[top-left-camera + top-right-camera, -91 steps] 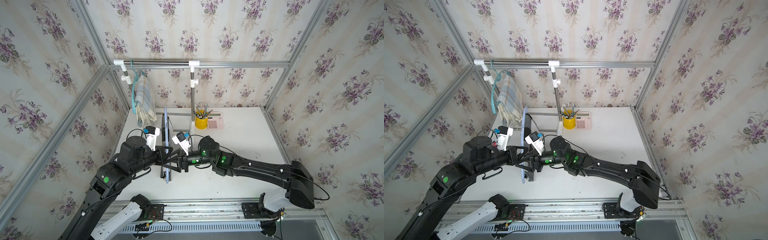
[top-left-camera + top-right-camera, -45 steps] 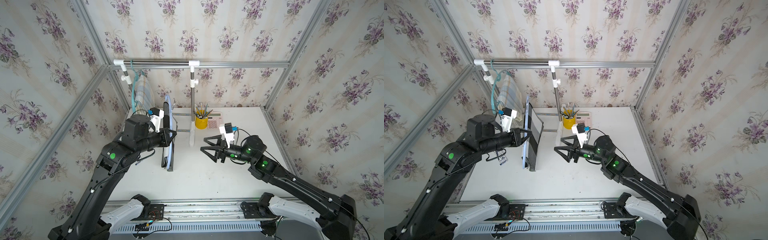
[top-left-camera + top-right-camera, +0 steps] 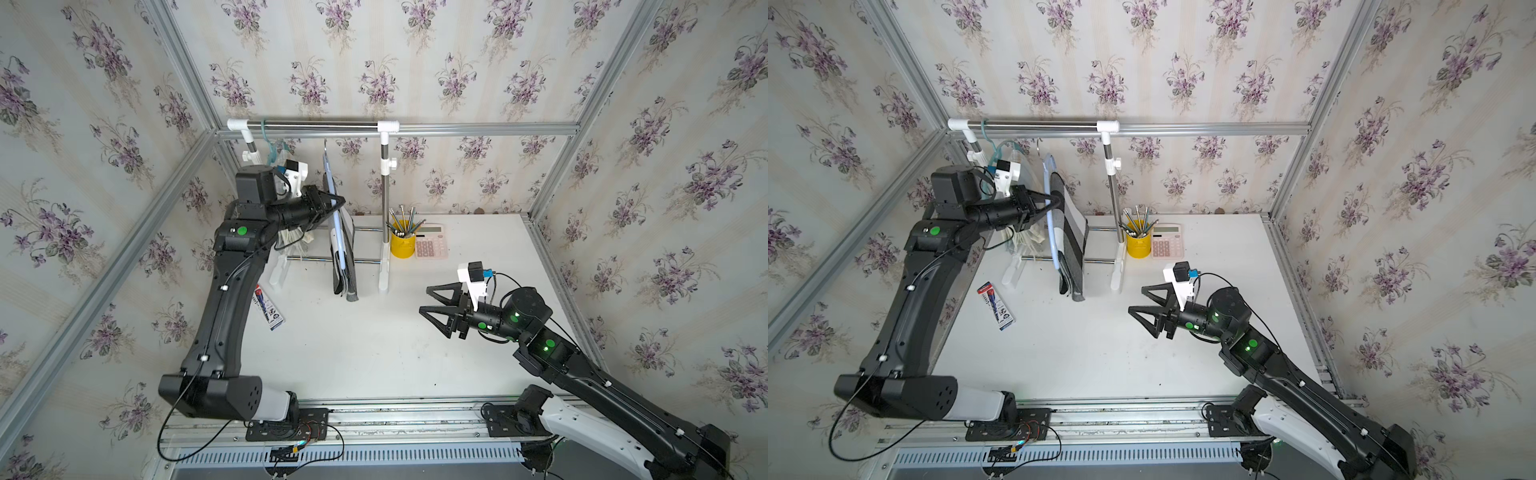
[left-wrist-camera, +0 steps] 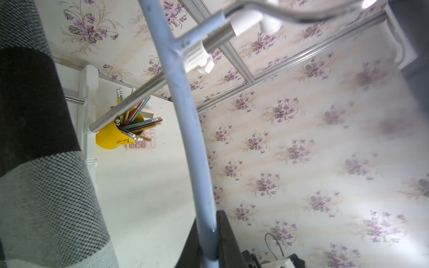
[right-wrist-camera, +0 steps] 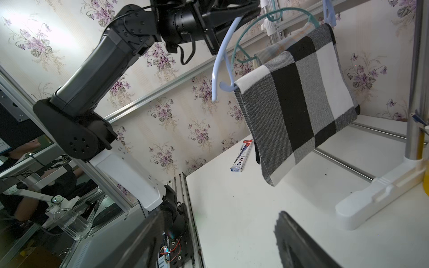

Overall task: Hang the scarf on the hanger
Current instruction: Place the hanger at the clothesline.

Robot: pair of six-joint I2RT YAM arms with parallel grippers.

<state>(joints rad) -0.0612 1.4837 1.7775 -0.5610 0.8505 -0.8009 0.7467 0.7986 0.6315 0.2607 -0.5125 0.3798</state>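
Note:
The left gripper moves outward to the rack's steel bar (image 3: 316,124) next, hooks the hanger over it and releases the hanger's blue arm, since the hanger's hook still sits short of it.
A black, grey and white checked scarf (image 5: 297,104) hangs draped over the bar of a light blue hanger (image 5: 220,53). My left gripper (image 3: 338,201) is shut on the hanger's arm (image 4: 185,116) and holds it up under the steel rail (image 3: 316,124) of the rack. The scarf (image 3: 347,266) hangs down to just above the table in both top views (image 3: 1073,249). I cannot tell whether the hanger's hook rests on the rail. My right gripper (image 3: 424,299) is open and holds nothing, over the table well to the right of the scarf (image 3: 1136,300).
A teal hanger (image 5: 255,23) with a pale plaid cloth hangs at the rail's left end. The rack's steel-grey post and white foot (image 3: 384,274) stand beside the scarf. A yellow pencil cup (image 3: 402,245) and a pink calculator (image 3: 431,247) sit behind. A pen pack (image 3: 269,309) lies left.
My left gripper has lifted the hanger and scarf from low over the table up toward the rail. My right gripper has let go, opened and drawn back to the right.

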